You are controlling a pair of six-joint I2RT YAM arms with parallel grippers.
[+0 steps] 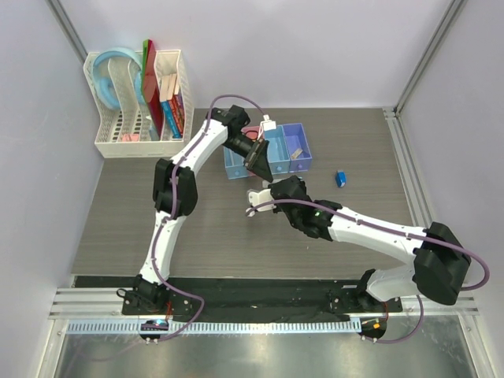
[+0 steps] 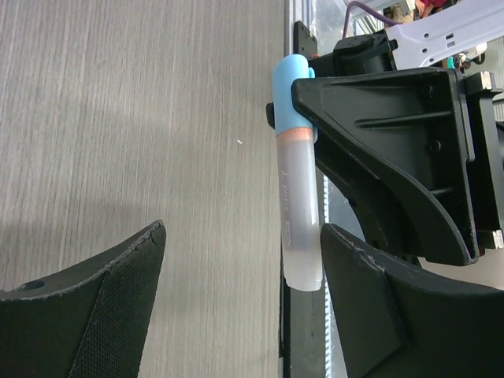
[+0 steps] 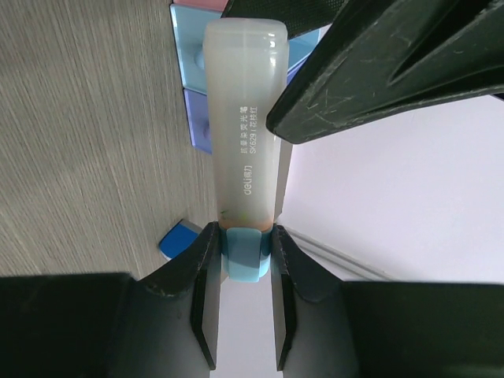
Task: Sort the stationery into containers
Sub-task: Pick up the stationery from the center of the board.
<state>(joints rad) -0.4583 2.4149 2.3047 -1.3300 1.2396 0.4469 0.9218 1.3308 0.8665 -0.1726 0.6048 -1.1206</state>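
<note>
The stick's blunt end (image 2: 301, 261) is between my left gripper's fingers, to the right in the wrist view, so I should next keep that gripper nearly still and close it on that end.
A pale grey stick (image 3: 244, 118) with a light-blue tip (image 3: 244, 253) is held up off the table. My right gripper (image 3: 242, 236) is shut on that tip. My left gripper (image 2: 244, 232) is open, and the stick's blunt end (image 2: 303, 260) sits just inside its right finger (image 2: 370, 299). In the top view the two grippers meet in front of the containers (image 1: 300, 164), the left gripper (image 1: 258, 164) above the right gripper (image 1: 261, 197). A small dark-blue block (image 1: 341, 179) lies on the table to the right of the bins, and is also seen as the block (image 3: 177, 239) in the right wrist view.
A white mesh rack (image 1: 142, 102) with books and folders stands at the back left. Grey walls close in the table on three sides. A metal rail (image 1: 260, 323) runs along the near edge by the arm bases. A small pale piece (image 1: 296, 150) lies in the violet-blue bin.
</note>
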